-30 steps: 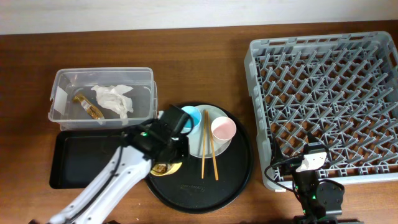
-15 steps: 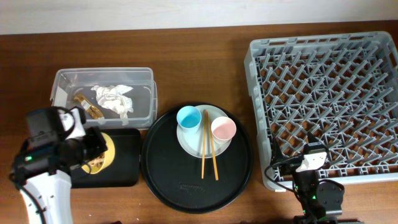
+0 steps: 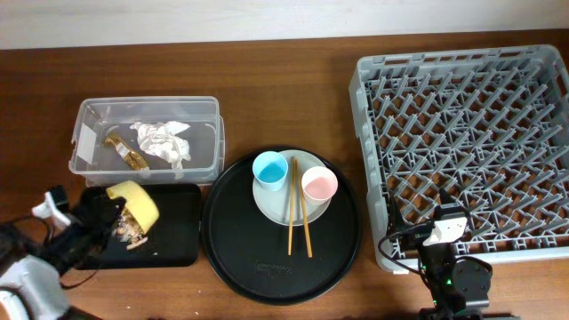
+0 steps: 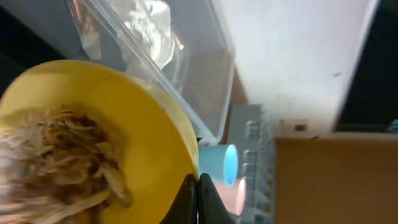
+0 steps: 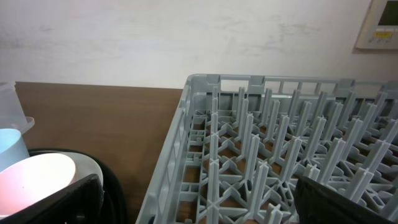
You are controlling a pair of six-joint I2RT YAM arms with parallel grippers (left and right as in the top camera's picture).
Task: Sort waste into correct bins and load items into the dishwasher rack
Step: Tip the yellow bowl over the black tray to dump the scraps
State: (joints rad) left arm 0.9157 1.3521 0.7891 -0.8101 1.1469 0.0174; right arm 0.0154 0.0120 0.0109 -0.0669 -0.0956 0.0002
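Note:
The left gripper empties the bowl (image 3: pixel 134 202) next, carries it across, lowers it and releases. The round tray's bare near part lies right of my left gripper in the overhead view.
My left gripper (image 3: pixel 108 215) is shut on the rim of the small yellow bowl (image 3: pixel 134 202) and holds it tipped over the shallow black tray (image 3: pixel 169 240). Tan food scraps (image 3: pixel 130 234) lie on that tray below the bowl. In the left wrist view the jaws (image 4: pixel 199 196) pinch the bowl's rim (image 4: pixel 137 137), with scraps (image 4: pixel 59 155) still inside. The clear tub (image 3: pixel 204 111) holds the white tissue (image 3: pixel 163 142) and the gold-brown wrapper (image 3: pixel 124 152). The blue cup (image 3: pixel 269 169), pink cup (image 3: pixel 318 185) and chopsticks (image 3: pixel 299 222) rest on the white plate (image 3: pixel 267 203). My right gripper (image 5: pixel 199 208) is open and empty by the grey rack (image 3: pixel 471 151).
The plate stands on a large round black tray (image 3: pixel 267 267) in the middle. The right arm (image 3: pixel 442 224) sits at the rack's front left corner. The rack's rows of pegs fill the right part of the right wrist view, with the pink cup (image 5: pixel 37 180) at the left.
My left arm carried the yellow bowl from the round tray leftwards over the shallow black tray and tipped it. Scraps now lie on that tray. The right arm has not moved.

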